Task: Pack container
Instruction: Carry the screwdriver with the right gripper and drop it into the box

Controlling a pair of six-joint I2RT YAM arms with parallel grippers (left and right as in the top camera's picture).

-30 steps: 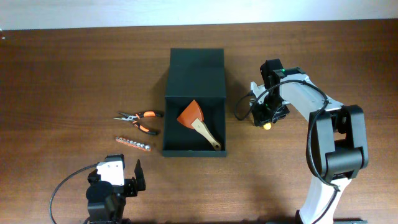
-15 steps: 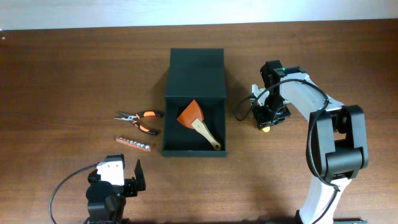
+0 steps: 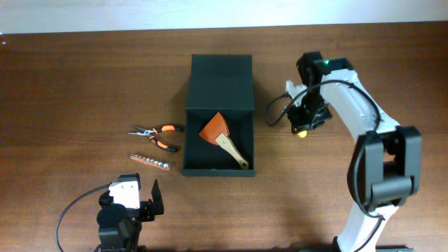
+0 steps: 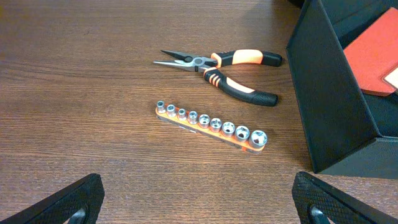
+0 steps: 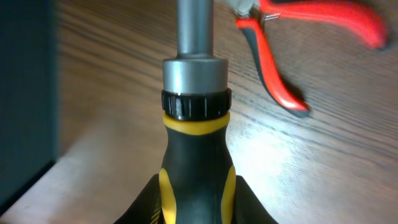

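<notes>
The box's bare bottom shows (image 3: pixel 211 159) beside the scraper's handle along the box's near side, so I should next move my right gripper toward the box and over its side, then turn it and lower it there.
The container (image 3: pixel 218 166) is a dark open box at the table's middle, its flap lid (image 3: pixel 221 73) lying open behind it. An orange scraper with a wooden handle (image 3: pixel 217 131) lies inside. My right gripper (image 3: pixel 306 116) is to the right of the box, shut on a black-and-yellow-handled driver (image 5: pixel 196 155) with a metal shaft; its yellow end shows in the overhead view (image 3: pixel 301 132). My left gripper (image 3: pixel 133 203) is open and empty near the front edge, its fingers wide apart in the left wrist view (image 4: pixel 202 211).
Orange-and-black needle-nose pliers (image 3: pixel 157 133) and a strip of sockets (image 3: pixel 150 162) lie left of the box; both show in the left wrist view (image 4: pixel 217 68) (image 4: pixel 211 126). Red-handled pliers (image 5: pixel 292 37) lie on the table beyond the driver. The box wall (image 4: pixel 329 106) is close on the left.
My right gripper has moved up with the driver in it. The left arm has not moved.
</notes>
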